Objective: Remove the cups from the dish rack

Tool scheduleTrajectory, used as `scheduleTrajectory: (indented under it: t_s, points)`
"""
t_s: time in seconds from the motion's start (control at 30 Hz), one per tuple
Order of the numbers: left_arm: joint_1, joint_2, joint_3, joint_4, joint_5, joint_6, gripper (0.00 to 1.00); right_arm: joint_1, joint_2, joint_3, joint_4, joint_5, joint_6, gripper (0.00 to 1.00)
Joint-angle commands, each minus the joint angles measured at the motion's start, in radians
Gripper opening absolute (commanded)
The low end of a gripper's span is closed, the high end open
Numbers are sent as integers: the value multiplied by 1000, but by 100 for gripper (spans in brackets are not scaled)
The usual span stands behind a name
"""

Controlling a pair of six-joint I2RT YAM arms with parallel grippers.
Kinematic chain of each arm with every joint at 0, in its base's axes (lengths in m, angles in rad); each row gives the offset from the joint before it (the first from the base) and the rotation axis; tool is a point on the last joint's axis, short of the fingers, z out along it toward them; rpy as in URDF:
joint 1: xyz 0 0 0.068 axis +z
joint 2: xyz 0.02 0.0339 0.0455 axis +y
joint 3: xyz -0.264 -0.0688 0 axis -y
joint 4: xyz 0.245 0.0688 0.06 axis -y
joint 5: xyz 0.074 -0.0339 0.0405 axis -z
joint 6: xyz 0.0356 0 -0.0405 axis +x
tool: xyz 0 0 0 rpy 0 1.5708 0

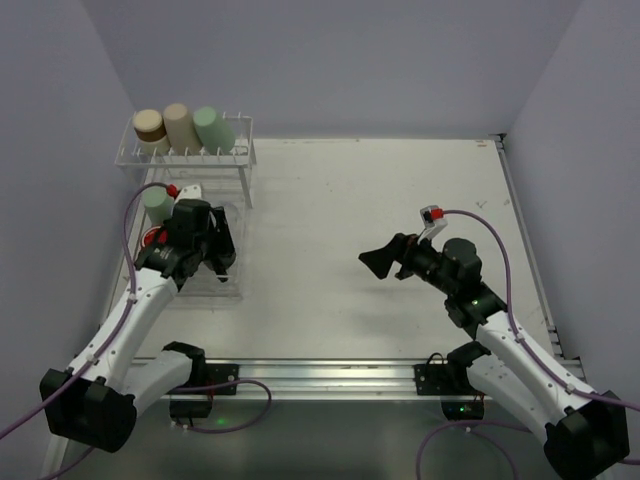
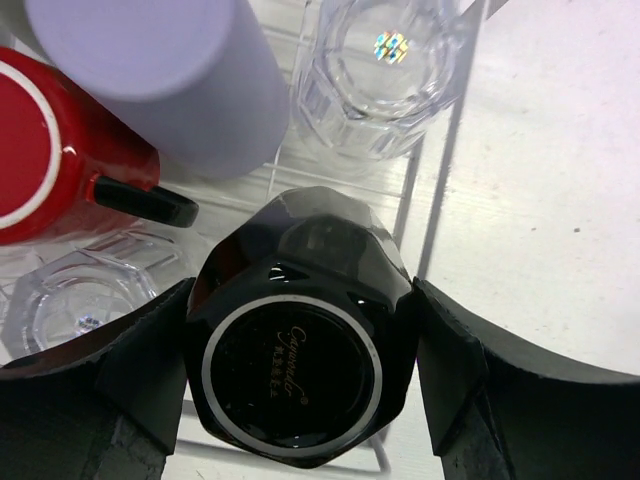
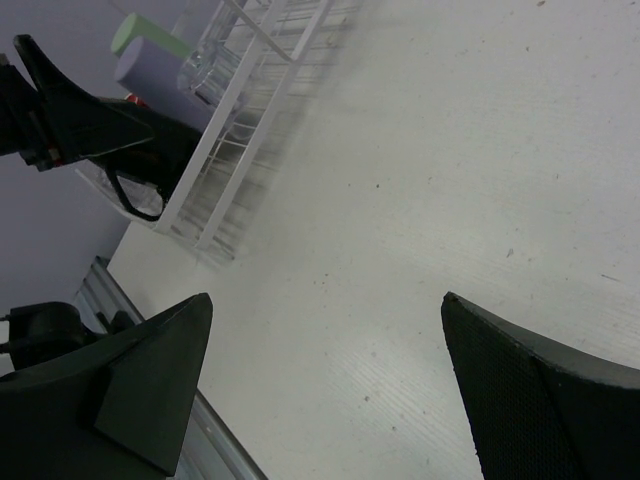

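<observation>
The black cup's base end is in the left gripper. My right gripper will next move toward that gripper, tilting to face it, and onto the black cup's rim [image 3: 179,168].
The white wire dish rack [image 1: 246,166] stands at the table's far left. On its raised shelf lie a tan-brown cup [image 1: 150,125], a beige cup [image 1: 181,126] and a pale green cup [image 1: 214,129]. My left gripper [image 1: 214,256] reaches down into the rack's flat part. In the left wrist view its fingers [image 2: 150,360] press both sides of an upside-down black cup [image 2: 295,345]. Around it are a purple cup [image 2: 170,80], a red cup [image 2: 30,150] and a clear glass cup [image 2: 385,70]. My right gripper [image 1: 378,260] hangs open over bare table [image 3: 400,200], holding nothing.
Another pale green cup [image 1: 157,203] sits in the rack beside the left wrist. A second clear glass [image 2: 75,300] lies left of the black cup. Grey walls close in on three sides, and a metal rail [image 1: 320,375] runs along the near edge.
</observation>
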Motion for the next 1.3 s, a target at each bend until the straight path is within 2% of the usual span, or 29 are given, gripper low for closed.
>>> scheduleTrajectory:
  t_s: [0.0, 0.2, 0.37, 0.47, 0.53, 0.67, 0.7, 0.77, 0.8, 0.9, 1.0, 1.27]
  points:
    - [-6, -76, 110, 28, 11, 15, 13, 9, -7, 54, 25, -4, 28, 99]
    - [-6, -163, 167, 17, 66, 15, 11, 20, -14, 58, 69, -33, 88, 99]
    - [-6, -252, 176, 89, 233, -8, 10, 28, -7, 44, 198, -98, 194, 99]
    - [-6, -288, 143, 199, 402, -59, 9, 42, 4, 34, 296, -130, 260, 99]
    - [-6, -308, 98, 346, 547, -137, 8, 64, 18, 37, 342, -136, 287, 97]
    - [-6, -312, -70, 629, 706, -296, 3, 115, 86, 46, 533, -187, 364, 93]
    - [-7, -311, -98, 757, 738, -358, 3, 123, 100, 43, 573, -193, 384, 92]
    - [-9, -305, -170, 866, 763, -453, 1, 143, 143, 38, 673, -191, 436, 91]
    - [-12, -289, -184, 954, 786, -476, 1, 147, 159, 43, 698, -193, 445, 91]
    - [-41, -253, -216, 1067, 815, -541, 1, 172, 197, 70, 724, -173, 449, 90]
    - [-81, -234, -239, 1140, 812, -576, 0, 189, 235, 96, 736, -162, 445, 89]
    - [-216, -199, -264, 1204, 751, -590, 0, 241, 314, 149, 775, -159, 447, 84]
